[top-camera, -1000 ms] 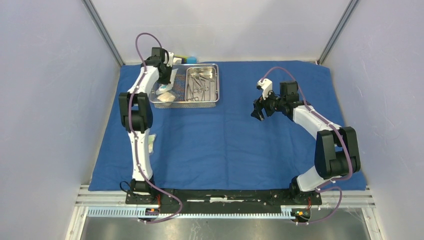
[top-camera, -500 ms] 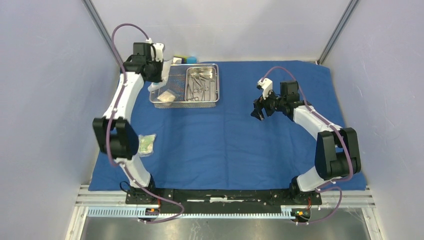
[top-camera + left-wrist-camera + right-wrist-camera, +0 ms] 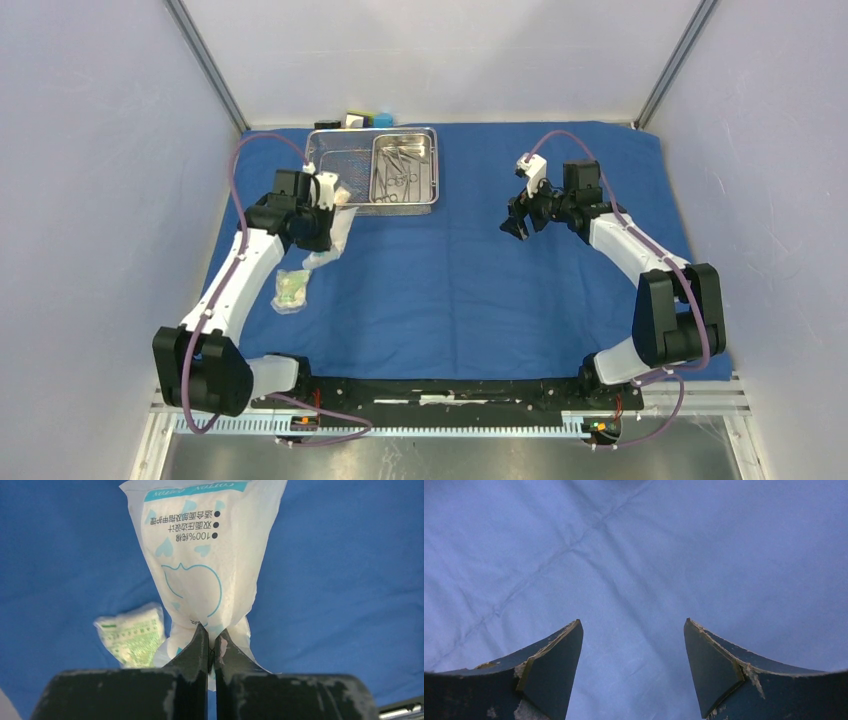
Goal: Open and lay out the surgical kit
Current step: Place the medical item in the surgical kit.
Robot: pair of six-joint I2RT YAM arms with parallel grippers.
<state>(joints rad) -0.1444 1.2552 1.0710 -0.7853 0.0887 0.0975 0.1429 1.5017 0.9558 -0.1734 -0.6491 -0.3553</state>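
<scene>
The white packet will go back and to the right in the top view with my left gripper, which will then lower it beside the green-printed packet, where the cloth is empty.
The blue cloth wrap lies spread flat over the table. At the back left stands the wire-mesh basket, with the smaller steel pan in its right half holding slim steel instruments. My left gripper is shut on the top of a white packet with blue print, which hangs over the cloth in front of the basket; in the left wrist view the left gripper pinches this packet. A green-printed packet lies on the cloth beside it. My right gripper is open and empty over bare cloth.
Small black, white and blue blocks sit behind the basket at the back edge. Grey walls close in on the left, right and back. The right wrist view shows only creased blue cloth.
My left arm has swung from over the basket toward the near left, carrying the white packet out of the basket to beside the green packet. The right arm has hardly moved.
</scene>
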